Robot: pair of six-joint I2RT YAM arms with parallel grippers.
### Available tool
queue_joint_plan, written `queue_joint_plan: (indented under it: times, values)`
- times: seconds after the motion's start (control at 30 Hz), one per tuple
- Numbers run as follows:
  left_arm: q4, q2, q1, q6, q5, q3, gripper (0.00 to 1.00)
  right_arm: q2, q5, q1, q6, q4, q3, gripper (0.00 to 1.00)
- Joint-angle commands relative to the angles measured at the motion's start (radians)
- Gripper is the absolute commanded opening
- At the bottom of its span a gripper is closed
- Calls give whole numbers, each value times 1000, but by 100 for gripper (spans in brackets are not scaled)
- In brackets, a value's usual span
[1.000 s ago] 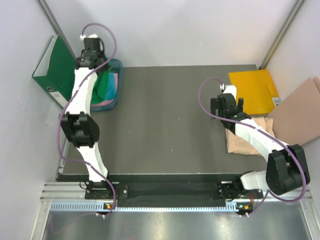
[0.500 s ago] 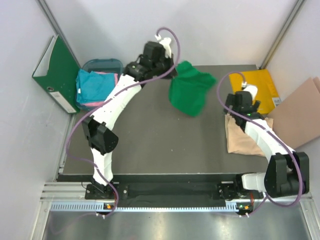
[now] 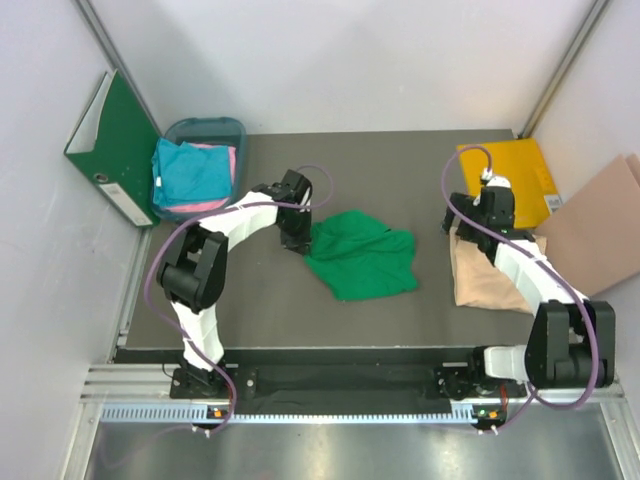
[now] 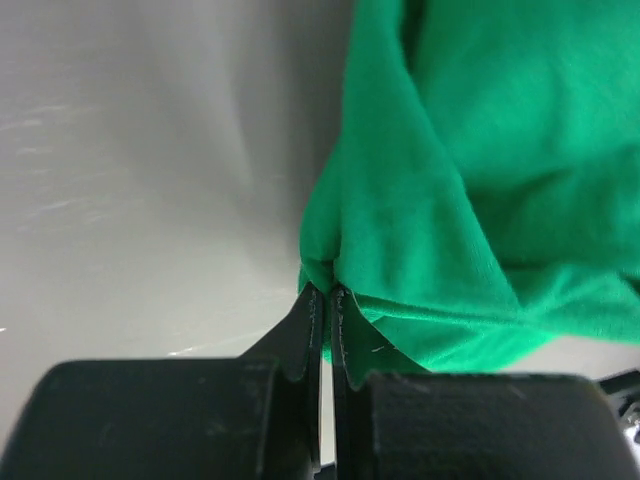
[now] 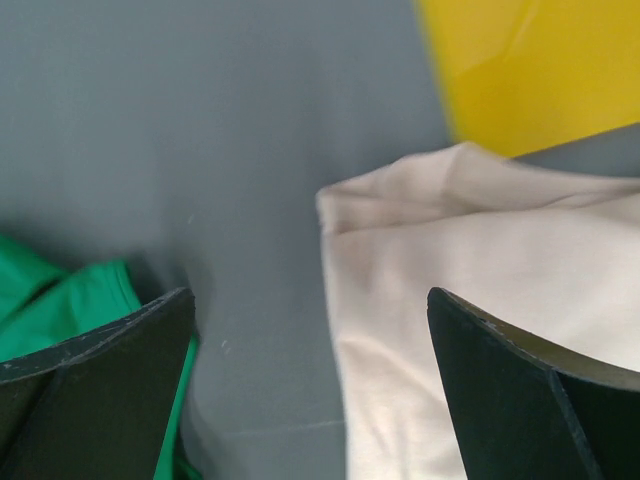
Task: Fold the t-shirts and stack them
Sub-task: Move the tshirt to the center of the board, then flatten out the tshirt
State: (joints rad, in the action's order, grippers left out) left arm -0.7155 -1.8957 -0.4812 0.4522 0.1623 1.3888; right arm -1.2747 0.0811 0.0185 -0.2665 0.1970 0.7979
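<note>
Next, my right gripper moves to the left in the top view and down onto the green t-shirt's bunched corner (image 3: 402, 243) (image 5: 103, 290), which lies below it on that side.
A bright green t-shirt (image 3: 362, 258) lies crumpled in the middle of the dark table. My left gripper (image 3: 297, 237) is shut on its left edge; in the left wrist view the black jaws pinch a fold of the green t-shirt (image 4: 450, 200) at the gripper (image 4: 327, 292). A beige-peach t-shirt (image 3: 480, 280) lies folded at the right. My right gripper (image 3: 468, 222) is open and empty above its top-left corner, which shows in the right wrist view (image 5: 470, 280). A teal-blue t-shirt (image 3: 192, 172) lies on a pink one (image 3: 226, 158) in the tub.
A teal tub (image 3: 205, 128) stands at the back left beside a green ring binder (image 3: 112, 135). A yellow folder (image 3: 520, 165) lies at the back right, also in the right wrist view (image 5: 530, 70). A brown sheet (image 3: 600, 230) leans at the right edge.
My left arm carried the green t-shirt from the tub, swung it through the air, and now it lies on the table's middle. My right gripper moved slightly right, over the beige-peach t-shirt's corner.
</note>
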Motion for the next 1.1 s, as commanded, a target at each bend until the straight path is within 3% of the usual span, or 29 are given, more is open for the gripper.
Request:
queue_joint_plan:
  times: [0.0,0.17,0.3,0.4,0.53,0.73,0.8,0.87,0.9,0.97,1.07]
  values:
    - [8,66,23,13,-76,-7,0,-67,-280,8,-46,-70,-23,100]
    - [-1,41,50,8,-63,4,4,-163,-399,92,-25,-62,24,94]
    - [-19,-3,52,5,-44,47,61,-222,-470,167,-33,-68,44,86]
    - [-19,-14,52,9,-41,55,77,-284,-509,208,-57,-54,60,75]
    - [-27,-22,52,11,-47,68,80,-385,-488,251,-66,1,90,64]
    - [-39,-23,52,8,-61,82,80,-480,-334,303,-57,56,148,63]
    - [-45,-23,52,6,-69,90,80,-502,-290,316,-50,58,162,59]
    - [-50,-25,52,5,-69,96,80,-508,-273,327,-51,29,164,47]
    - [-50,-25,52,5,-72,98,80,-512,-279,328,-48,21,165,24]
    - [-58,-28,53,2,-78,104,79,-511,-273,334,-43,25,179,0]
    - [-74,-26,53,0,-95,113,79,-456,-255,350,-27,71,210,0]
